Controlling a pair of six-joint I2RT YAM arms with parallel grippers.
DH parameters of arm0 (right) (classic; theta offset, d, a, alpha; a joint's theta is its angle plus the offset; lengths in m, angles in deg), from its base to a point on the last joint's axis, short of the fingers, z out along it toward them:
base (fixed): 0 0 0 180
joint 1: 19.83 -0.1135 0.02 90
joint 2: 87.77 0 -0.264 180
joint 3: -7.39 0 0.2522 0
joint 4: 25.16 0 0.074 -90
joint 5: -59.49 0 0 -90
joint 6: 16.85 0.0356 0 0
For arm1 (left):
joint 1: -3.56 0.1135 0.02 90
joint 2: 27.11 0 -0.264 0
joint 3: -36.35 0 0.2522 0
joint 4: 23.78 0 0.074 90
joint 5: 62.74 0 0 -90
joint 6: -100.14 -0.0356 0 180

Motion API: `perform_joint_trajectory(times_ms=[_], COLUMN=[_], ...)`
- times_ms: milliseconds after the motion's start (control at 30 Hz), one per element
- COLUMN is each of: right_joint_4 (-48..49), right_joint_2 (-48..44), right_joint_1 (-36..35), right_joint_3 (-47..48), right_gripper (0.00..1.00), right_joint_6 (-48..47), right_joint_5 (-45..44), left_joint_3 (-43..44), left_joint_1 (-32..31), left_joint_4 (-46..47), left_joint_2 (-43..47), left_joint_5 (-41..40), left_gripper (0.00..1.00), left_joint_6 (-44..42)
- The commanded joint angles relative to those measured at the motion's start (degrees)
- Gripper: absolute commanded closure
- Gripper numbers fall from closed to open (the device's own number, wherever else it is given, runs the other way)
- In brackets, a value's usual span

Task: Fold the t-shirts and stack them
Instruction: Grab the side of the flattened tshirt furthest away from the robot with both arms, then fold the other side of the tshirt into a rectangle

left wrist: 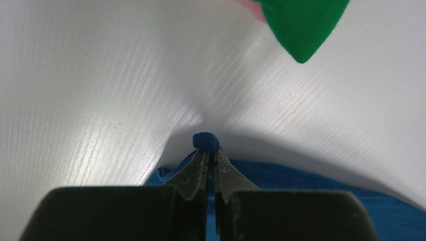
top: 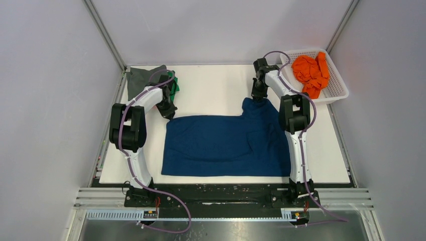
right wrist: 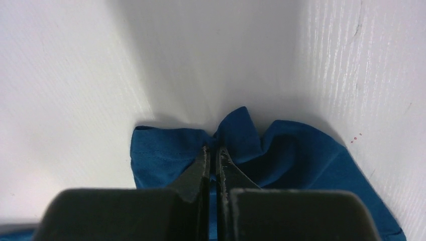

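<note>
My right gripper needs to pull the dark blue t-shirt's jutting far corner back over its spread body and let go, because that body lies back of the gripper.
A large dark blue t-shirt [top: 226,145] lies spread flat across the middle of the white table. My left gripper [top: 170,114] is shut on its far left corner; in the left wrist view a small blue fold [left wrist: 206,140] pokes out past the closed left gripper [left wrist: 211,153]. My right gripper [top: 255,98] is shut on the far right corner, which bunches up round the right gripper [right wrist: 213,150] as puckered blue cloth [right wrist: 281,150]. A grey t-shirt [top: 143,80] and a green one [top: 174,85] lie folded at the far left. An orange t-shirt [top: 311,73] lies crumpled in the basket.
The white mesh basket [top: 337,90] stands at the far right corner of the table. The green cloth [left wrist: 301,25] with a pink edge [left wrist: 251,7] beside it shows just beyond my left gripper. Grey walls close in the table [top: 211,85] on three sides.
</note>
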Motion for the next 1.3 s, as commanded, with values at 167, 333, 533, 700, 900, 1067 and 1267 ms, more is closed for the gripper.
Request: perform_joint_trajectory(times_ms=[167, 333, 533, 700, 900, 1067, 1267], right_joint_4=[6.4, 12.2, 15.1, 14.4, 8.0, 1.2, -3.8], right_joint_2=[-11.1, -23.7, -36.5, -46.2, -56.3, -64.2, -70.1], right_joint_1=[-1.2, -1.5, -3.7, -5.8, -9.8, -12.5, -14.0], right_joint_3=[-6.9, -23.1, -40.6, -50.3, -56.3, -60.5, -65.5], right_gripper=[1.0, 1.0, 1.0, 1.0, 1.0, 1.0, 1.0], right_joint_6=[-7.1, -7.8, -6.8, -6.4, -6.6, -6.5, -5.4], right_joint_5=[1.8, 1.9, 0.8, -1.2, -5.3, -7.7, -8.5], left_joint_3=[-2.4, -6.8, -13.1, -18.8, -25.4, -29.3, -31.7], left_joint_1=[-0.3, -1.2, -2.4, -3.3, -5.0, -4.9, -4.9], left_joint_4=[2.8, 4.9, 6.6, 7.5, 7.7, 7.4, 6.7], left_joint_2=[6.7, 11.0, 16.3, 21.5, 28.9, 33.6, 35.2], left_joint_5=[0.3, 1.0, 0.6, 0.3, -1.9, -5.3, -7.5], left_gripper=[1.0, 1.0, 1.0, 1.0, 1.0, 1.0, 1.0], left_joint_6=[-0.5, 0.0, 0.7, 1.0, 2.1, 2.6, 3.8])
